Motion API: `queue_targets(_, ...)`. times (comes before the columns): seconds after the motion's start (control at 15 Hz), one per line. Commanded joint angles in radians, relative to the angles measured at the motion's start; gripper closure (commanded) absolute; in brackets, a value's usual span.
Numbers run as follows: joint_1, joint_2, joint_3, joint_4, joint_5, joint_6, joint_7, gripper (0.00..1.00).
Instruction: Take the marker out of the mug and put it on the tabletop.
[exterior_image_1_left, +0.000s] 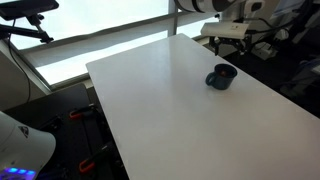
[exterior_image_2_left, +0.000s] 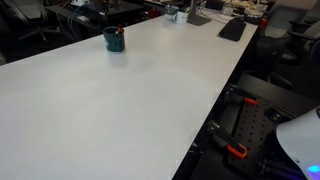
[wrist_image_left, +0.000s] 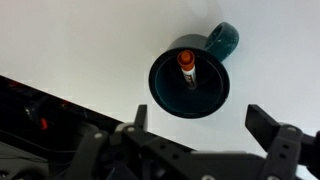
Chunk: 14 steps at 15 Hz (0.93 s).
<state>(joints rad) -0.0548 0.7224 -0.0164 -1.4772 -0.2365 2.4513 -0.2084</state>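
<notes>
My gripper needs to move toward the handle side of the mug next and go down until its fingers are on both sides of the marker's orange-red tip, because the tip points up there.
The dark teal mug (wrist_image_left: 190, 80) stands upright on the white tabletop (wrist_image_left: 90, 50), handle toward the upper right in the wrist view. The marker (wrist_image_left: 187, 66) stands inside it, white with an orange-red tip pointing up. My gripper (wrist_image_left: 200, 125) is open and empty, well above the mug, with one finger at each side of the lower frame and the mug just beyond them. In both exterior views the mug (exterior_image_1_left: 221, 76) (exterior_image_2_left: 114, 39) sits near the far end of the tabletop (exterior_image_1_left: 170, 110) (exterior_image_2_left: 120, 110). A reddish bit of the marker (exterior_image_2_left: 118, 31) shows at its rim.
The table edge runs diagonally at the wrist view's left, with dark floor and cables (wrist_image_left: 35, 115) below it. Chairs and desk clutter (exterior_image_2_left: 232, 28) stand beyond the table's far end. The white robot base (exterior_image_1_left: 22, 150) is by a near corner.
</notes>
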Motion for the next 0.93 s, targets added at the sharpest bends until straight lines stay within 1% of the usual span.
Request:
queue_targets(0.0,-0.003,0.060,0.004,0.101,0.031,-0.036,-0.021,0.00)
queue_targets(0.33,-0.011,0.130,0.002,0.187,0.057,-0.080,-0.016,0.00)
queue_targets(0.8,-0.021,0.190,0.003,0.250,0.080,-0.156,-0.013,0.00)
queue_targets(0.87,-0.019,0.194,0.004,0.261,0.083,-0.170,-0.009,0.02)
